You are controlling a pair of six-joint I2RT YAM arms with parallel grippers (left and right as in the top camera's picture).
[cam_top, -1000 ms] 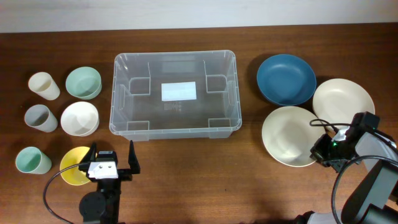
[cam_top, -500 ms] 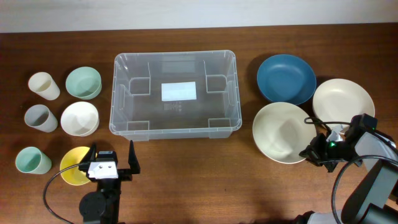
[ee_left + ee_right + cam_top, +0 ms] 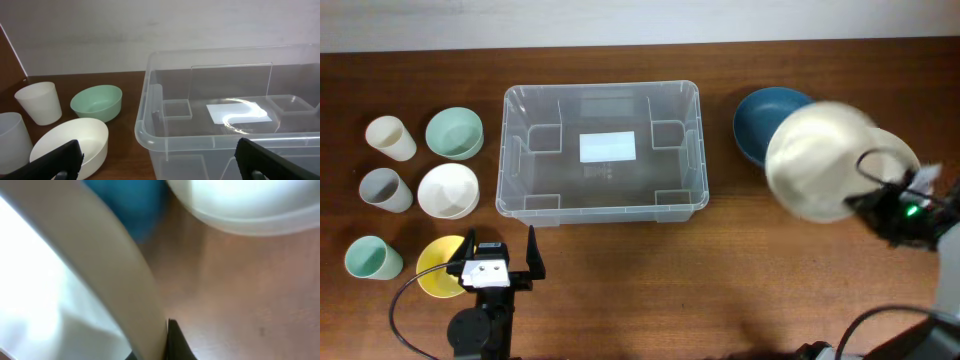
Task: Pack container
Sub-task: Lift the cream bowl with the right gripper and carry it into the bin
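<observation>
My right gripper goes to the left in the overhead view next. It will then release the cream plate above the container's bottom and let it drop in, because that bottom is empty.
The container, a large clear bin with a white label, stands mid-table and is empty; it fills the right half of the left wrist view. My right gripper is shut on the rim of a cream plate and holds it tilted in the air, blurred, over the blue plate. In the right wrist view the cream plate fills the left side against a black finger. My left gripper is open and empty in front of the container.
A second cream plate lies far right, partly hidden. Left of the container are a green bowl, white bowl, yellow bowl, and cream, grey and green cups.
My right gripper has lifted the cream plate off the table and carried it up and back to the right, tilting it over the blue plate. The left arm has not moved.
</observation>
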